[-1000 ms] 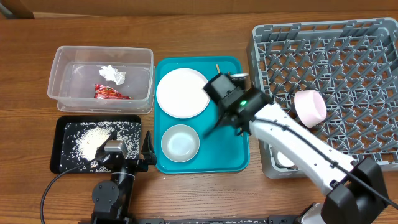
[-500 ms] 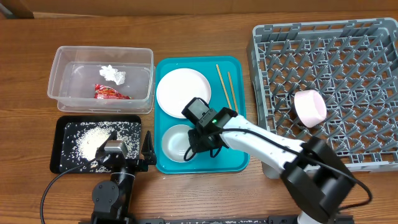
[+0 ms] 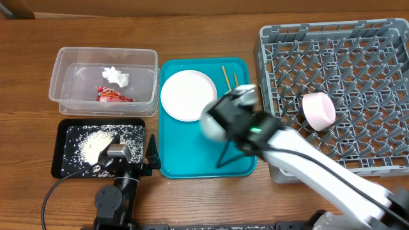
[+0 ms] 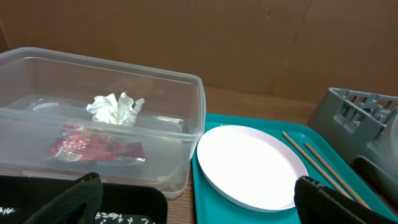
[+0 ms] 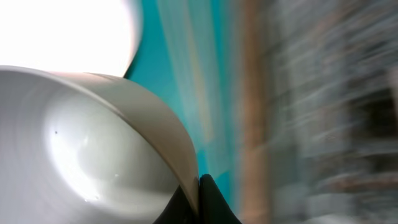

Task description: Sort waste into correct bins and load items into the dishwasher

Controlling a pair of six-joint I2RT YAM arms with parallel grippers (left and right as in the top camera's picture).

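Empty dishwasher pegs beyond the pinkish-white cup are right of my right gripper in the overhead view, so it needs to swing the bowl (image 3: 211, 126) there next and release it.
My right gripper (image 3: 225, 124) is shut on the rim of a white bowl (image 3: 211, 126), held blurred above the teal tray (image 3: 192, 165). The right wrist view shows the rim pinched between the dark fingertips (image 5: 198, 199), with the bowl (image 5: 93, 143) on the left. A white plate (image 3: 187, 94) and two chopsticks (image 3: 229, 80) lie on that tray. The clear tub (image 3: 61, 83) holds a red wrapper (image 3: 114, 95) and a tissue wad (image 3: 115, 76). Rice (image 3: 96, 145) lies in the black tray (image 3: 64, 160). My left gripper (image 4: 199, 205) stands open and empty near the tub (image 4: 186, 124).
The grey dish rack (image 3: 345, 57) fills the right side, with a pinkish-white cup (image 3: 318, 110) lying in it. My right arm stretches from the bottom right across the rack's front left corner. The left arm's base sits at the bottom edge beside the black tray.
My right gripper swung down to the bowl, shut on its rim, and has lifted it off the teal tray toward the right. The left arm has not moved.
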